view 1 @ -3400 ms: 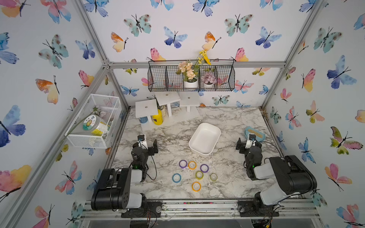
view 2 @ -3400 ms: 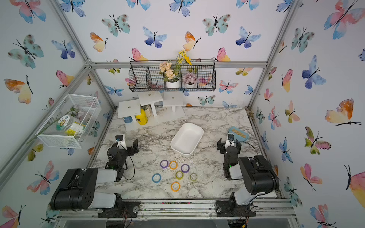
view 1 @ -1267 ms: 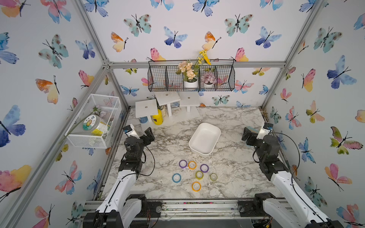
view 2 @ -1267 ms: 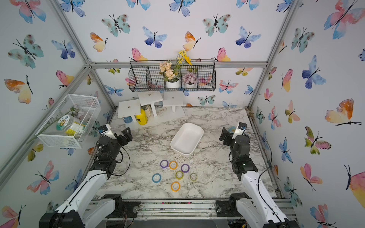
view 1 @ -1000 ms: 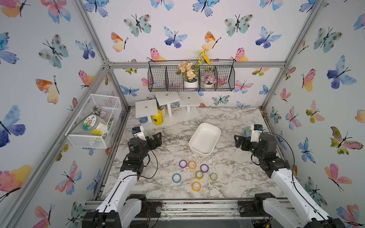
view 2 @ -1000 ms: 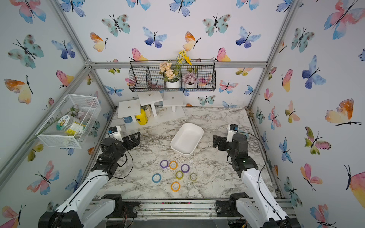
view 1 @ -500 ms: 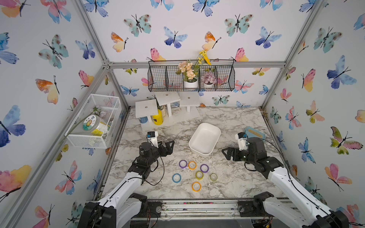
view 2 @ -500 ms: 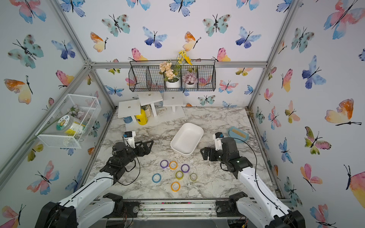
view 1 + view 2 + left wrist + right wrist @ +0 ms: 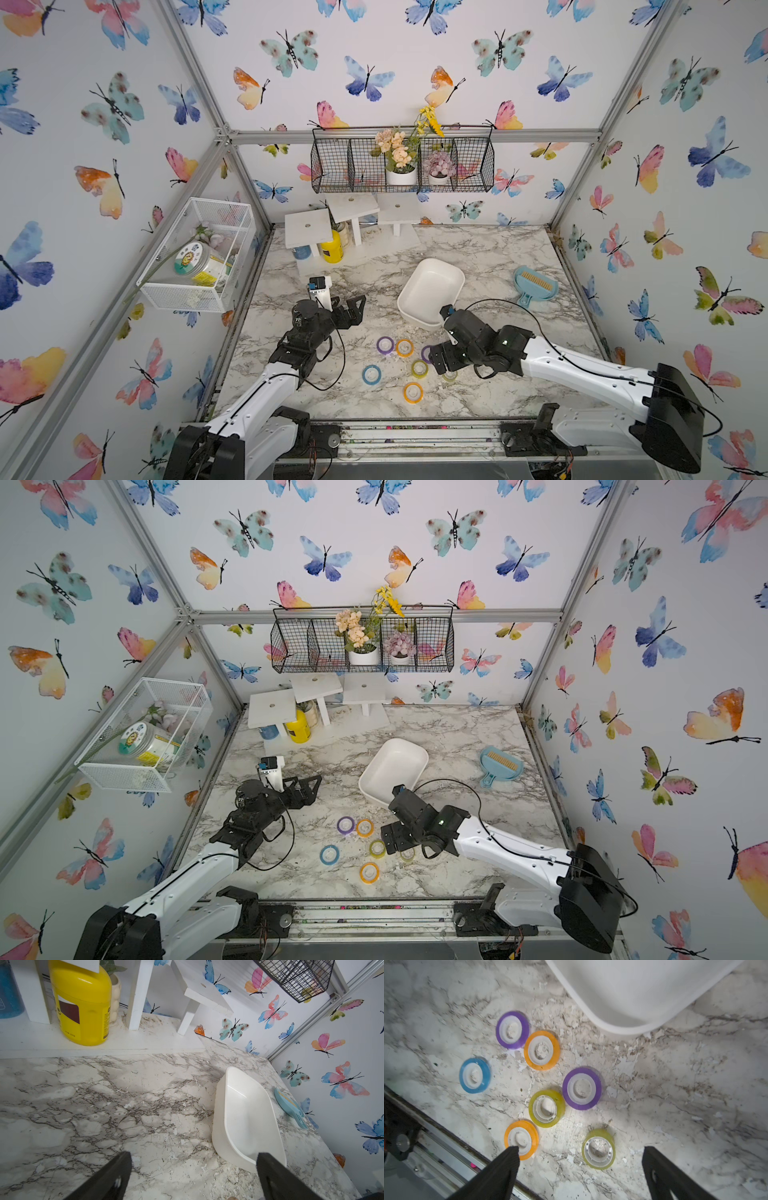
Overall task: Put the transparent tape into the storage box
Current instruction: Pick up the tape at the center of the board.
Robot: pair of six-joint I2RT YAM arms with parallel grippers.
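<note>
My right gripper moves down next onto the palest, yellowish transparent tape (image 9: 450,376) (image 9: 598,1149) until its fingers are on either side of the tape's outer rim. That tape lies below the gap between the fingers.
Several translucent coloured tape rolls lie flat on the marble in front of the storage box (image 9: 430,291) (image 9: 392,771). They are purple (image 9: 512,1029), orange (image 9: 542,1050), blue (image 9: 475,1075) and yellow-green (image 9: 546,1108). The palest, yellowish transparent tape (image 9: 598,1149) (image 9: 450,376) lies on the table between my right gripper's (image 9: 579,1149) (image 9: 440,360) open fingers, which hover over it without touching. My left gripper (image 9: 192,1154) (image 9: 353,307) is open and holds nothing, left of the white box (image 9: 245,1115). The box has nothing in it.
A blue dustpan with brush (image 9: 535,286) lies right of the box. White stands and a yellow bottle (image 9: 331,247) fill the back left. A black wire basket (image 9: 401,166) hangs on the back wall, a white mesh basket (image 9: 199,253) on the left wall. The metal front rail (image 9: 452,1153) runs close to the rolls.
Both arms have reached inward over the table. The right gripper has come down over the tape rolls from beside the box. The left gripper has moved toward the middle. Both stay open.
</note>
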